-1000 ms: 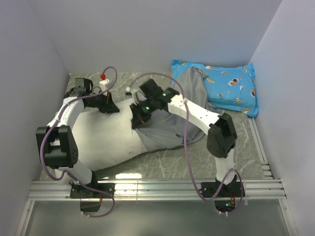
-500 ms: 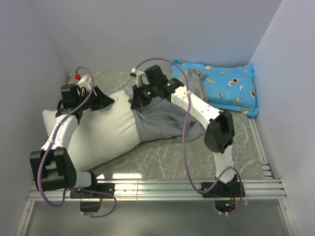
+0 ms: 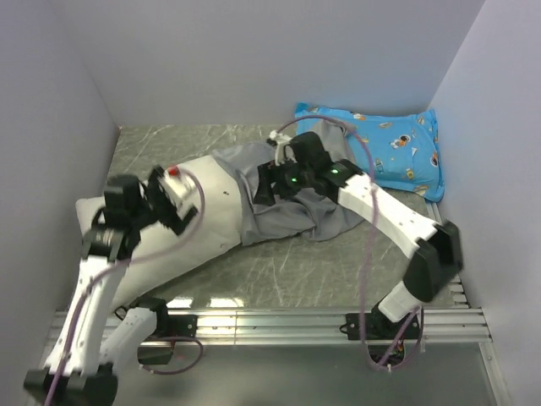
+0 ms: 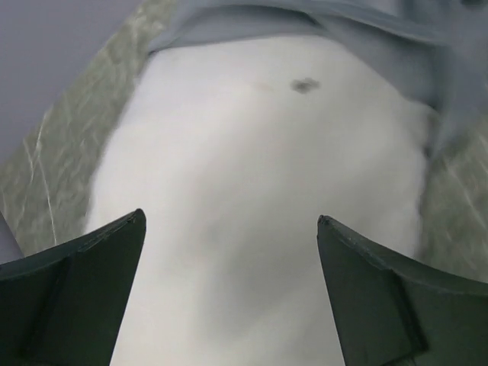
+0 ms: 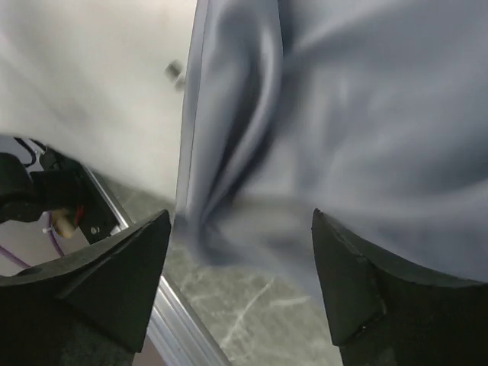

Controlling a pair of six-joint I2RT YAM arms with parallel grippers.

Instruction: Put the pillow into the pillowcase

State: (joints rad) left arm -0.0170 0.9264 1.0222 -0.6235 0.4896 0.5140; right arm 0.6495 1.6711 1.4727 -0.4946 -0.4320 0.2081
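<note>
I will next move my left gripper back, lower it onto the pillow's near edge (image 4: 393,221) short of the pillowcase and close it there, because that part of the pillow is bare outside the opening of the pillowcase.
The white pillow (image 3: 190,233) lies across the left half of the table, and its right end goes into the mouth of the grey pillowcase (image 3: 292,211). My left gripper (image 3: 184,211) hovers open above the pillow's middle. In the left wrist view the left gripper (image 4: 231,221) has nothing between its fingers, with the pillow (image 4: 252,168) and its dark speck below and the pillowcase (image 4: 358,27) beyond. My right gripper (image 3: 260,188) stands open over the pillowcase's mouth edge. The right wrist view shows the right gripper (image 5: 240,217) empty above the wrinkled pillowcase (image 5: 366,114), beside the pillow (image 5: 91,84).
A blue cartoon-printed pillow (image 3: 380,148) lies in the far right corner, touching the pillowcase's far end. Grey walls close in the left, back and right. A metal rail (image 3: 270,321) runs along the near edge, where both arm bases stand.
Both grippers went from shut to open and let go of the fabric. The left arm pulled back towards the near left, the right arm shifted right. Pillow and pillowcase settled flatter.
</note>
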